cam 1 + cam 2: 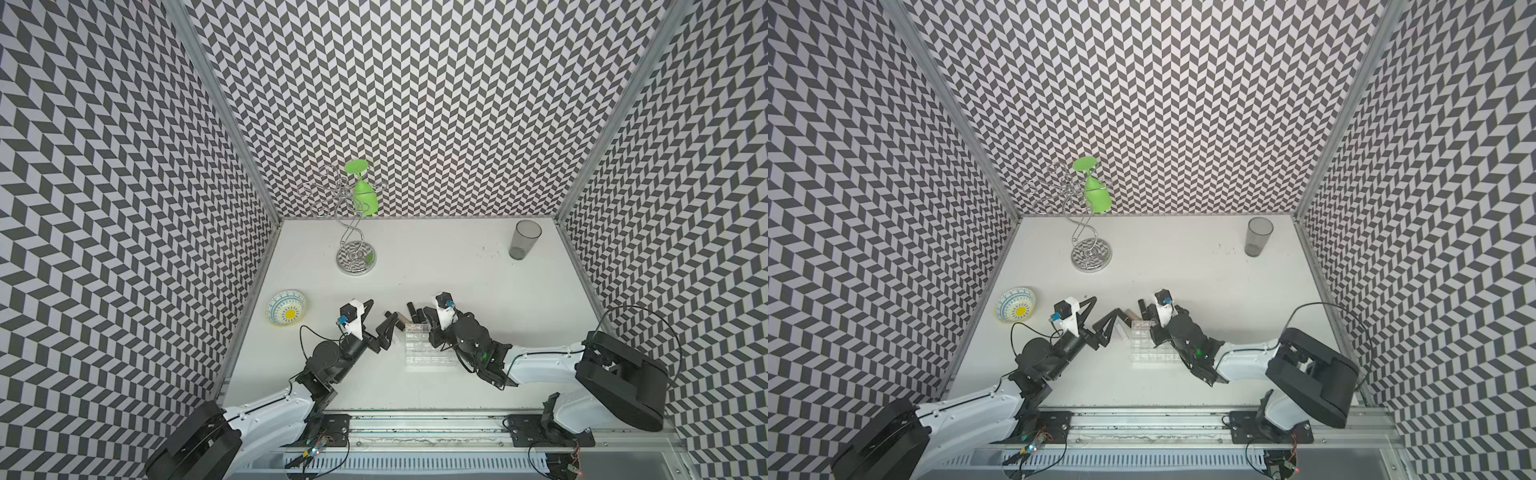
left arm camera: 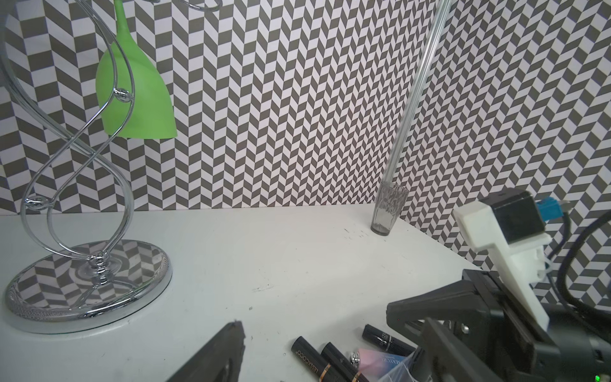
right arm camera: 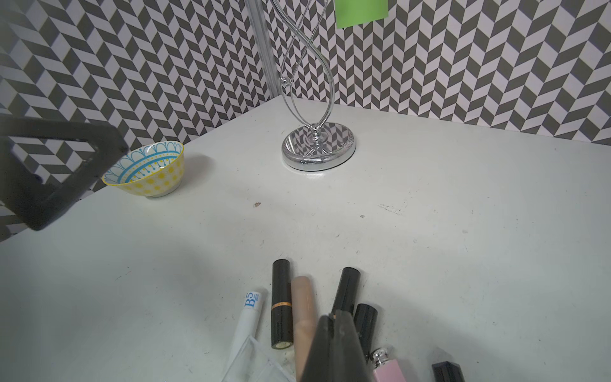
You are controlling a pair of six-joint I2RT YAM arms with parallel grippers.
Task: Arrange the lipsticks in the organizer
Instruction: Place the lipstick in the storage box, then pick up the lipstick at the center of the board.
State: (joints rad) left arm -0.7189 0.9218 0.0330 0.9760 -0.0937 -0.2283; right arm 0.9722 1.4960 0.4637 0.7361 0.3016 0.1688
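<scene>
The white tube beside the clear organizer (image 1: 1150, 353) lies loose outside the slots, so my left gripper should tilt its fingers steeply down and lower over it.
Several lipsticks lie loose on the white table beyond the far end of the clear organizer (image 1: 428, 353) (image 1: 1150, 353). The right wrist view shows a white tube (image 3: 251, 314), a gold-banded black one (image 3: 282, 304), a beige one (image 3: 304, 304), two black ones (image 3: 345, 287) (image 3: 365, 320) and a pink one (image 3: 386, 367). My right gripper (image 3: 334, 319) (image 1: 428, 318) is shut just above them, and I see nothing between its fingers. My left gripper (image 1: 382, 309) (image 2: 330, 324) stands open and empty to the left of the pile, near a black tube (image 2: 310, 355).
A chrome wire stand (image 1: 356, 257) with a hanging green glass (image 1: 365, 195) is at the back left. A grey tumbler (image 1: 524, 239) stands at the back right. A patterned yellow bowl (image 1: 286, 308) sits by the left wall.
</scene>
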